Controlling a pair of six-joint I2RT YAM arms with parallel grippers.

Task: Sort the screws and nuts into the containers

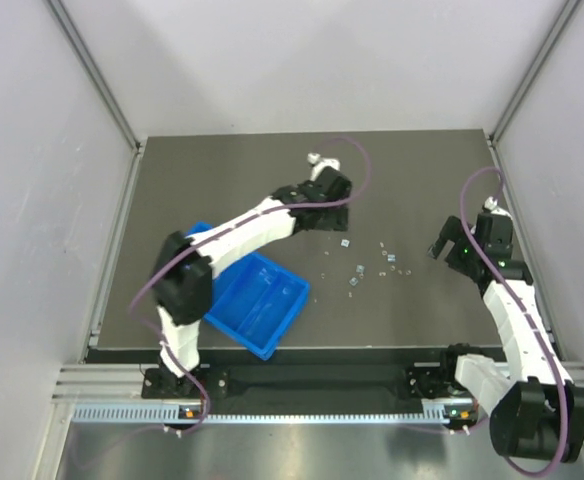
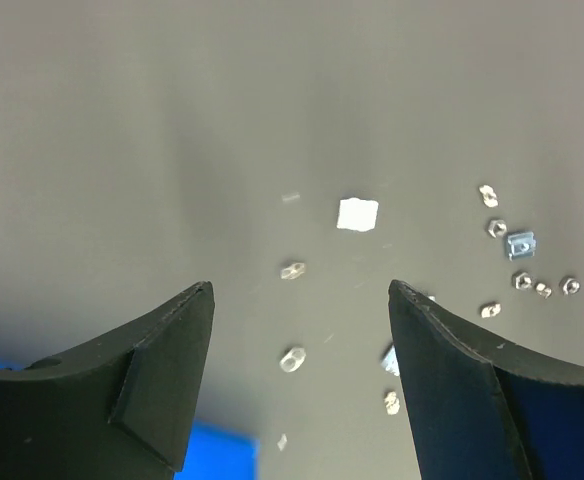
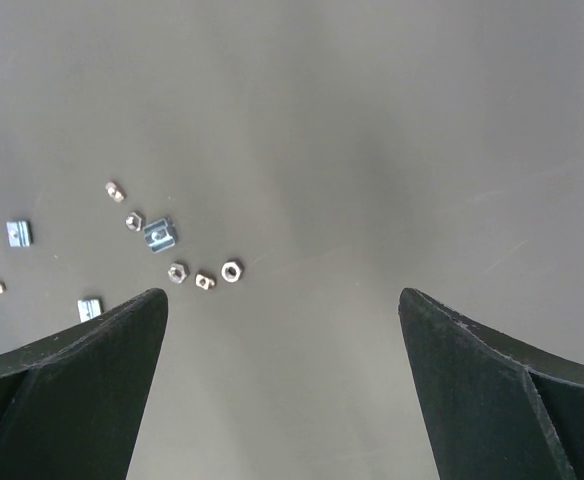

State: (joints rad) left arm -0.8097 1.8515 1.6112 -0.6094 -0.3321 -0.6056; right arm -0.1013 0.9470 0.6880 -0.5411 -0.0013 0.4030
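Note:
To straddle the bright square piece point(image 1: 345, 243) point(image 2: 357, 214) alone on the mat, my left gripper should lower and shift toward the right in the top view first.
The blue tray point(image 1: 272, 310) lies at the near left of the dark mat, partly under my left arm; its corner point(image 2: 212, 458) shows in the left wrist view. Tiny silver nuts point(image 1: 357, 270) are scattered on the mat right of the tray. My left gripper point(image 1: 324, 218) is open and empty, above the mat behind the scatter, with small nuts point(image 2: 292, 359) between and beyond its fingers. My right gripper point(image 1: 450, 245) is open and empty to the right of the scatter; hex nuts point(image 3: 231, 270) and a square nut point(image 3: 160, 234) lie to its left. No screws can be made out.
A bright square piece point(image 2: 359, 214) lies alone on the mat, with a cluster of nuts point(image 2: 520, 244) to its right. Grey enclosure walls and metal rails point(image 1: 112, 110) border the mat. The left arm's purple cable point(image 1: 362, 165) loops behind its wrist.

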